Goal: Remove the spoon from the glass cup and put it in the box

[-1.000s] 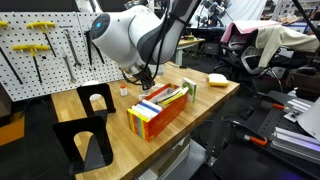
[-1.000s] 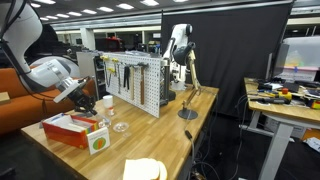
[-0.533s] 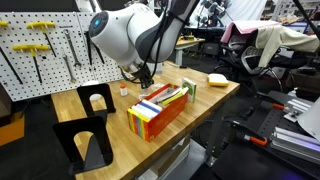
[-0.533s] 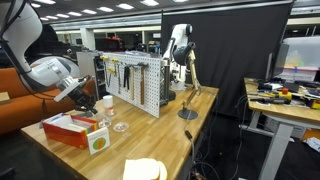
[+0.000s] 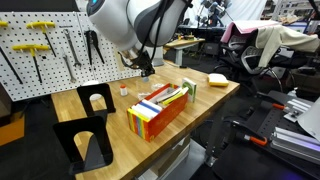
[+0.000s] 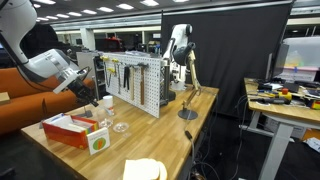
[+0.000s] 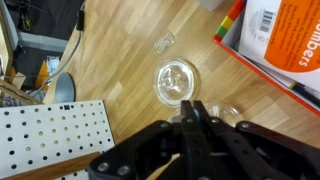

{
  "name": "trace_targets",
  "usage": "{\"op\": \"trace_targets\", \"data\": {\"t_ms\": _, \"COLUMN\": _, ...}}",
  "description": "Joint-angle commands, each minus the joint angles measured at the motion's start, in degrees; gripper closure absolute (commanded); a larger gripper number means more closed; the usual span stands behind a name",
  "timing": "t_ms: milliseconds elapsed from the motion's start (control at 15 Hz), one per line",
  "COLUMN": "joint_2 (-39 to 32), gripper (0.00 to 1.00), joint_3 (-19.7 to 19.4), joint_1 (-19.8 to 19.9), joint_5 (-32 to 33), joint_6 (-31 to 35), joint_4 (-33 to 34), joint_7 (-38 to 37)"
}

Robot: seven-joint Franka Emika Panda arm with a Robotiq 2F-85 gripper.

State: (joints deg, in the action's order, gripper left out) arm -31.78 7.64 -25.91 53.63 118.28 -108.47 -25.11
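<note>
The spoon already hangs clear of the glass cup [image 7: 177, 80], so my gripper should next turn and move away from the cup, over the open middle of the box, to let go of the spoon.
The glass cup [image 7: 177, 80] stands upright on the wooden table [image 6: 120, 126], seen from above in the wrist view just beyond my fingertips; it also shows in an exterior view. My gripper [image 7: 195, 108] is shut, and a small clear spoon [image 7: 228, 114] sticks out beside its tips, above the table. The gripper hangs raised over the table in both exterior views [image 5: 146, 70] [image 6: 93, 98]. The long multicoloured box [image 5: 160, 110] lies close beside the cup, with its orange side and yellow end showing; it also shows in the wrist view [image 7: 285, 45].
A flat yellow sponge block [image 5: 217, 79] lies near the table's far corner. Two black stands [image 5: 92, 98] sit at the near left edge and a tool pegboard [image 5: 40, 50] lines the back edge. A small clear piece [image 7: 164, 42] lies on the wood beyond the cup.
My arm has risen from low beside the box to higher above the table, with the gripper still shut. Cup and box have not moved.
</note>
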Motion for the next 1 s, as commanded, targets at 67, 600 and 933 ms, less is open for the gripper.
{"op": "trace_targets", "data": {"t_ms": 67, "joint_2": 9.32, "gripper": 0.99, "joint_3": 2.85, "joint_1": 3.63, "joint_5": -12.97, "joint_6": -3.31, "joint_4": -5.13, "joint_7": -0.58}}
{"op": "trace_targets", "data": {"t_ms": 600, "joint_2": 26.76, "gripper": 0.99, "joint_3": 1.63, "joint_1": 7.69, "joint_5": -31.94, "joint_6": -4.09, "joint_4": -14.09, "joint_7": -8.58}}
{"op": "trace_targets", "data": {"t_ms": 933, "joint_2": 32.63, "gripper": 0.99, "joint_3": 0.7, "joint_1": 12.15, "joint_5": -37.16, "joint_6": -2.76, "joint_4": -17.88, "joint_7": -16.3}}
